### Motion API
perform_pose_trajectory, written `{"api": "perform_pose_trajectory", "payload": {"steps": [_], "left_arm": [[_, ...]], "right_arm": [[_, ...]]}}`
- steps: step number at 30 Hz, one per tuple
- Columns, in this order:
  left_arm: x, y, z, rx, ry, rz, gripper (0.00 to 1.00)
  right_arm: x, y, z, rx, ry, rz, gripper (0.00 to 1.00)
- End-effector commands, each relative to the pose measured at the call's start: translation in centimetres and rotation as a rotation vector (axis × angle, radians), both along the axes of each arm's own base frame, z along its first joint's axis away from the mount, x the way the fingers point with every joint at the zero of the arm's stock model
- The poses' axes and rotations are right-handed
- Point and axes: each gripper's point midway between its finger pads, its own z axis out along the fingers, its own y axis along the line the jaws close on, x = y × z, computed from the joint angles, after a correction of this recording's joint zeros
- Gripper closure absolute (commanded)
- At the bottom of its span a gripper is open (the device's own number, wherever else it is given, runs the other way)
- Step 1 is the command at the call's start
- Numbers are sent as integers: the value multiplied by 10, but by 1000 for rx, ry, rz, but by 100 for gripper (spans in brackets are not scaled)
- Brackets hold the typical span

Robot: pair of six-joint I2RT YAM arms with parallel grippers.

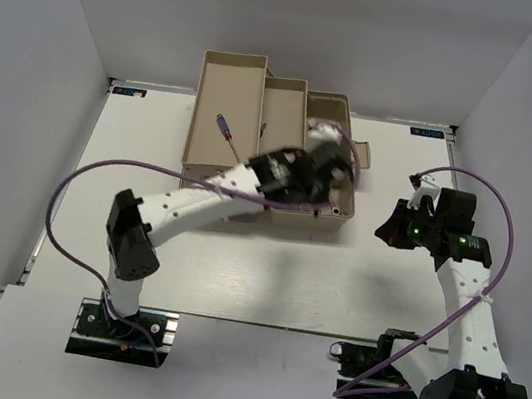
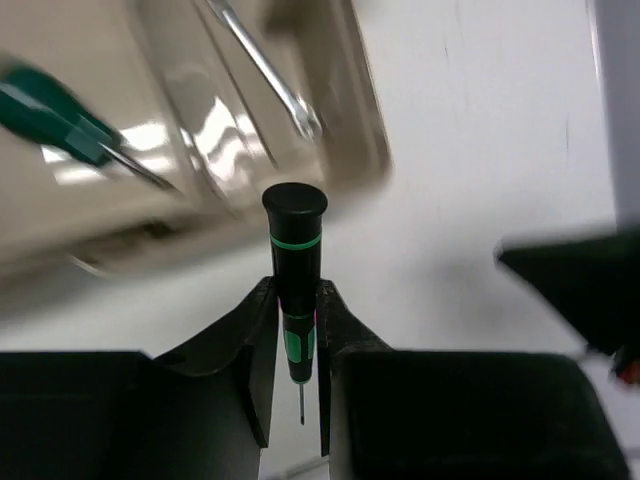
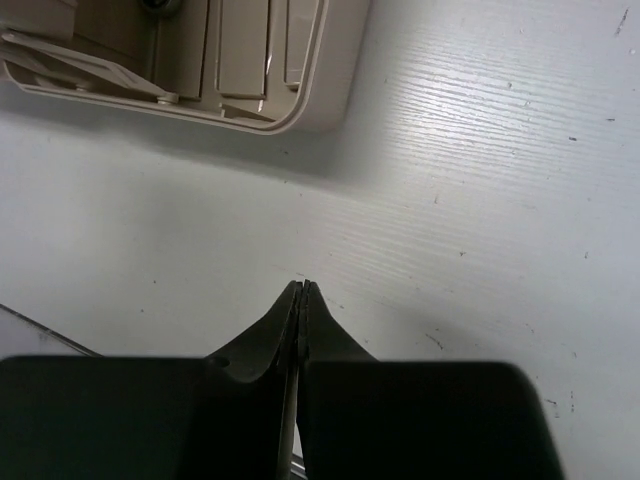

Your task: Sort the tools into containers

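Note:
I will move my left gripper outward and to the left in the top view, over the long tray (image 1: 217, 91), to release there, since a purple-and-red screwdriver lies there.
My left gripper (image 2: 296, 300) is shut on a thin dark screwdriver (image 2: 293, 235) with green bands, held upright with its black cap toward the wrist camera. In the top view the left gripper (image 1: 340, 166) hovers over the right part of the beige toolbox (image 1: 315, 224). A green-handled screwdriver (image 2: 50, 115) and a slim silver wrench (image 2: 265, 65) lie in the beige compartments below. A purple-and-red screwdriver (image 1: 225, 128) lies in the long left tray (image 1: 217, 91). My right gripper (image 3: 304, 292) is shut and empty over bare table, right of the toolbox (image 3: 200, 70).
A second beige tray (image 1: 283, 106) sits between the left tray and the toolbox base. The right arm (image 1: 443, 233) stands to the right of the toolbox and shows as a dark shape in the left wrist view (image 2: 580, 290). White walls enclose the table.

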Motion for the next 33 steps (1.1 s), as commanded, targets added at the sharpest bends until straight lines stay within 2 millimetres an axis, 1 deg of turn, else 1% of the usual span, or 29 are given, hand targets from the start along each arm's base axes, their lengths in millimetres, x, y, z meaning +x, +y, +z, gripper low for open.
{"api": "perform_pose_trajectory", "payload": {"steps": [1, 3, 4, 5, 6, 7, 9, 10, 11, 12, 13, 14, 16, 17, 19, 20, 21, 22, 23, 24, 25, 26, 27, 28, 29, 30, 31, 32, 33], "left_arm": [[65, 67, 64, 18, -178, 152, 100], [88, 85, 77, 6, -201, 196, 100], [112, 103, 85, 3, -218, 251, 100], [123, 112, 88, -1, -224, 281, 100], [133, 123, 97, -7, -238, 307, 100], [149, 144, 102, -10, -247, 361, 100], [164, 159, 101, -24, -241, 391, 100], [178, 176, 107, -45, -253, 428, 100], [181, 181, 106, -49, -243, 422, 100], [189, 187, 108, -59, -247, 435, 100], [195, 193, 102, -55, -236, 446, 100], [202, 208, 105, -63, -231, 468, 100], [207, 219, 100, -70, -210, 475, 100], [212, 228, 97, -78, -203, 486, 100], [215, 234, 82, -76, -169, 482, 100], [222, 240, 70, -60, -149, 487, 100], [222, 241, 62, -56, -123, 481, 100], [225, 244, 58, -50, -113, 475, 100], [224, 240, 57, -60, -106, 460, 95], [227, 244, 52, -62, -92, 462, 86], [229, 246, 49, -57, -90, 449, 74], [228, 245, 49, -53, -89, 430, 49], [231, 247, 50, -58, -99, 425, 40], [232, 245, 58, -66, -113, 411, 34], [234, 244, 74, -87, -146, 410, 26], [233, 251, 84, -74, -169, 402, 25], [232, 249, 90, -82, -173, 394, 23], [230, 251, 111, -95, -218, 385, 21], [223, 260, 129, -95, -257, 383, 17]], "right_arm": [[3, -4, 18, -33, -67, 28, 100], [3, -1, 20, -30, -80, 54, 98], [2, 2, 21, -21, -82, 72, 96], [3, 3, 20, -16, -80, 91, 96], [2, 6, 23, -7, -85, 105, 93], [0, 8, 22, -2, -77, 116, 92], [-2, 15, 25, 23, -82, 170, 88], [-2, 17, 26, 30, -84, 183, 86], [-5, 25, 28, 57, -88, 234, 86], [-6, 28, 28, 68, -87, 256, 83], [-5, 31, 30, 78, -88, 274, 80], [-11, 36, 30, 92, -85, 326, 76], [-10, 43, 33, 118, -73, 376, 73], [-16, 55, 36, 127, -87, 450, 68], [-23, 70, 38, 162, -62, 525, 65], [-24, 76, 42, 174, -70, 547, 62], [-18, 81, 44, 172, -96, 567, 62], [-25, 96, 46, 173, -97, 628, 61], [-19, 101, 54, 160, -125, 641, 60], [-16, 107, 54, 153, -128, 665, 57], [-23, 122, 51, 154, -114, 726, 56], [-15, 129, 59, 139, -152, 746, 55], [-18, 138, 60, 135, -159, 784, 50], [-16, 144, 55, 113, -177, 833, 48], [-20, 157, 62, 94, -219, 889, 46], [-21, 162, 63, 85, -242, 920, 43], [-17, 167, 65, 48, -330, 988, 41], [-25, 180, 63, 44, -356, 1055, 39], [-27, 185, 63, 34, -393, 1090, 37]]}}
